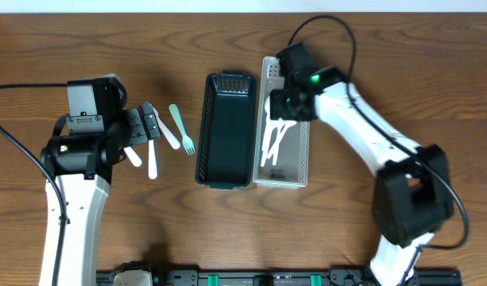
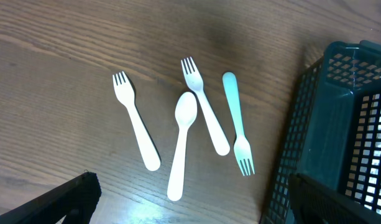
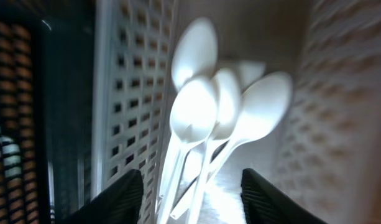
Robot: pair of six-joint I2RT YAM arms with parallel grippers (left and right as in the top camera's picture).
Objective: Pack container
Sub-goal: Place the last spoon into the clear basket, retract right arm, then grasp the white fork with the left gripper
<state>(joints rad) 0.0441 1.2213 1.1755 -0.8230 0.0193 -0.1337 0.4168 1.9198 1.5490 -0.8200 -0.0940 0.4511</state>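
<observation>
My left gripper comes down onto the handle of the white fork [image 1: 133, 156] [image 2: 145, 144] farthest from the green basket next, because bare wood on both sides leaves its fingers room.
Four utensils lie on the wood table at the left: a white fork [image 2: 135, 121], a white spoon [image 2: 182, 143], a second white fork [image 2: 206, 106] and a teal fork [image 2: 237, 130], which also shows in the overhead view [image 1: 182, 131]. My left gripper [image 2: 196, 208] hovers open and empty above them [image 1: 144, 125]. Several white spoons [image 3: 202, 118] lie in the white basket [image 1: 305, 151]. My right gripper [image 3: 193, 199] is open over that basket's far half [image 1: 281, 107], with the spoon handles between its fingers. The spoons [image 1: 273, 137] fan out below it.
A dark green mesh basket [image 1: 203, 135] stands empty between the loose utensils and the white basket, touching the white one. Its wall is close to my left gripper's right finger in the left wrist view [image 2: 339, 124]. The white basket's perforated wall [image 3: 125, 93] is left of the spoons.
</observation>
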